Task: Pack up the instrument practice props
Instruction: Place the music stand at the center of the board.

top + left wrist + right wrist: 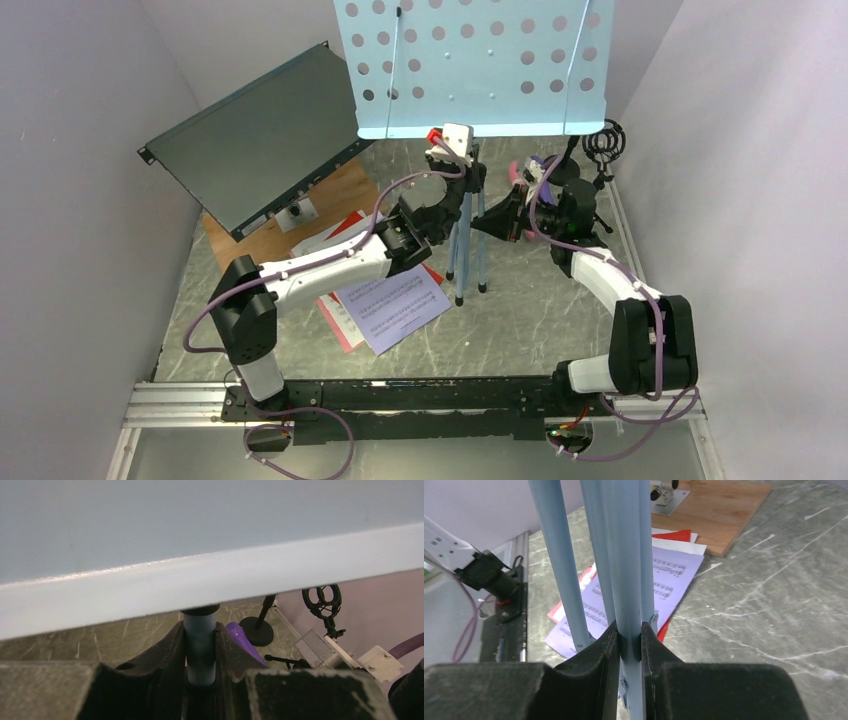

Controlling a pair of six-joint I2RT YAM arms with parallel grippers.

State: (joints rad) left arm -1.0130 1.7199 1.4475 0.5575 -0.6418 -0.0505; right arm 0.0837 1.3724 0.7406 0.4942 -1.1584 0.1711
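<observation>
My right gripper should lower the music stand's folded legs back toward my base, to lay them on the tabletop beside the sheet-music pages and let go of them, because that part of the tabletop is bare.
The light-blue perforated music rack (470,60) stands upright at the back on its folded tripod legs (465,260). My left gripper (462,172) is shut on the rack's pole (200,650) just under the tray lip (200,585). My right gripper (484,224) is shut on one of the tripod legs (629,580) lower down, with the other legs (559,565) beside it. Red, pink and white sheet-music pages (390,305) lie on the table left of the legs. A purple microphone (242,637) lies behind the pole near a black mic support (259,630). A second support (605,145) stands at the back right.
A large dark flat metal box (260,130) leans at the back left over a wooden board (320,200). Side walls close in on both sides. The black rail with the arm bases (400,395) runs along the near edge.
</observation>
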